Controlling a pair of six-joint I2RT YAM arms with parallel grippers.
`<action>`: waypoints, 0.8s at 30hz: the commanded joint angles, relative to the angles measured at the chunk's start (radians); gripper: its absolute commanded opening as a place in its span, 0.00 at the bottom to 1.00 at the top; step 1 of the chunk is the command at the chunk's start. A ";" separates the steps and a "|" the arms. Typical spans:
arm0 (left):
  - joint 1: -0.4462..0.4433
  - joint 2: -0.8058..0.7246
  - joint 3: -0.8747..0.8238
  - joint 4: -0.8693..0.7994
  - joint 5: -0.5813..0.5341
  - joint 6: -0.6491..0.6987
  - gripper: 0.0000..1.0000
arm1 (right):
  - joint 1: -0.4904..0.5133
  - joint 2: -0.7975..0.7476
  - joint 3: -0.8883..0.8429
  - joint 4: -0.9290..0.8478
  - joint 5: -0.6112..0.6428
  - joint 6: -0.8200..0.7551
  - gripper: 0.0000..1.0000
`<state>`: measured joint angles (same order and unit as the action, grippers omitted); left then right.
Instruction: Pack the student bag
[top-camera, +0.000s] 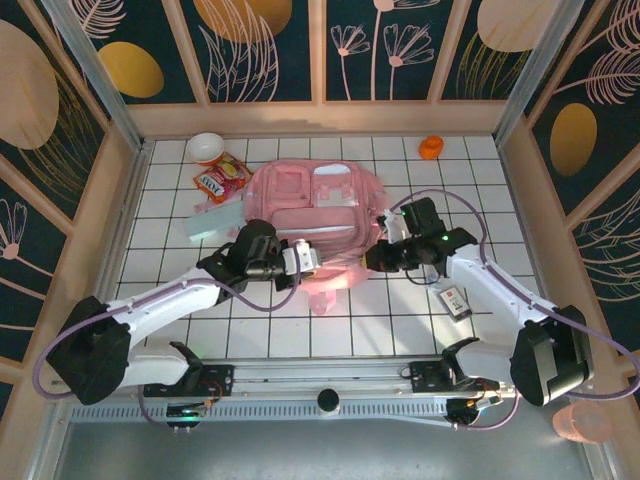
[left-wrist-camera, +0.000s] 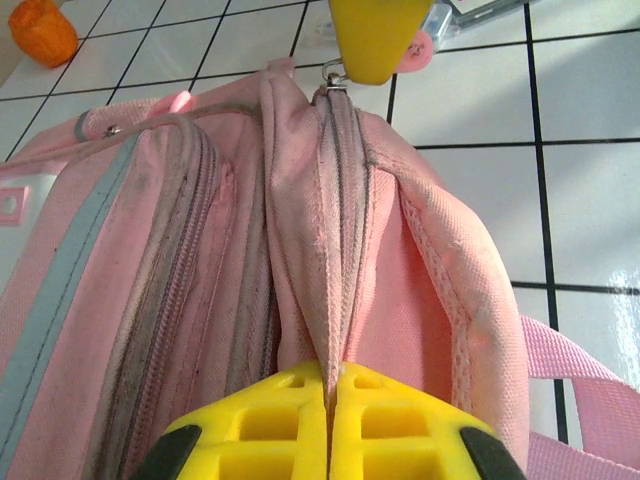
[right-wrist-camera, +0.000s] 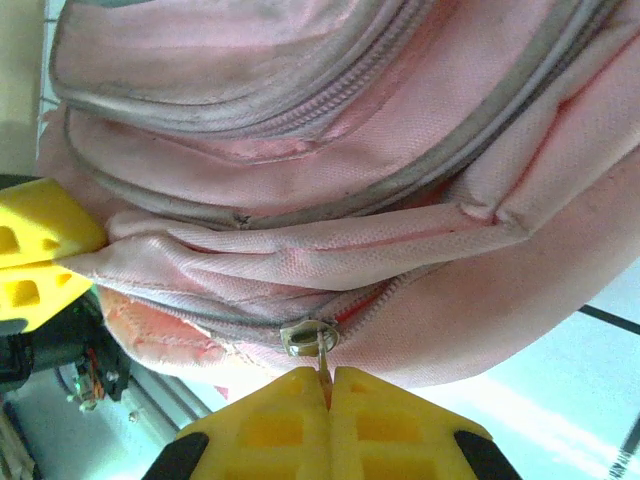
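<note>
My right gripper draws the metal pull (right-wrist-camera: 326, 352) outward along the gap around the bag's corner next and releases it, since the zipper gapes over red lining (right-wrist-camera: 368, 306) there.
The pink student bag (top-camera: 315, 205) lies flat in the middle of the tiled table, pockets up, with its near edge toward the arms. My left gripper (top-camera: 306, 260) is at that near edge, shut on a fold of the bag's fabric beside the zipper seam (left-wrist-camera: 330, 372). My right gripper (top-camera: 376, 258) is at the bag's near right corner, shut on the metal zipper pull (right-wrist-camera: 326, 352) below its slider (right-wrist-camera: 305, 337). The zipper behind the slider gapes a little, showing red lining. In the right wrist view the left gripper's yellow fingers (right-wrist-camera: 35, 255) pinch the same seam.
At the back left stand a white bowl (top-camera: 205, 147) and a red snack packet (top-camera: 222, 178), with a pale green pouch (top-camera: 214, 222) against the bag's left side. An orange object (top-camera: 431, 147) sits at the back right. A small card (top-camera: 455, 300) lies near the right arm.
</note>
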<state>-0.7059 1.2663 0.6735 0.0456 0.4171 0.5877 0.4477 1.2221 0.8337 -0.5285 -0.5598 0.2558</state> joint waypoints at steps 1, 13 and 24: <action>0.037 -0.041 -0.024 -0.092 -0.055 0.017 0.03 | 0.031 -0.009 0.003 -0.004 0.062 0.010 0.00; -0.106 0.151 0.186 -0.069 0.025 -0.059 0.68 | 0.147 -0.004 0.026 0.088 0.020 0.074 0.00; -0.113 0.207 0.134 -0.005 -0.094 -0.076 0.13 | 0.124 -0.029 0.034 0.049 0.050 0.065 0.00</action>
<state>-0.8204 1.4857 0.8379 0.0219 0.3786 0.5217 0.5877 1.2221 0.8341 -0.4896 -0.5159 0.3210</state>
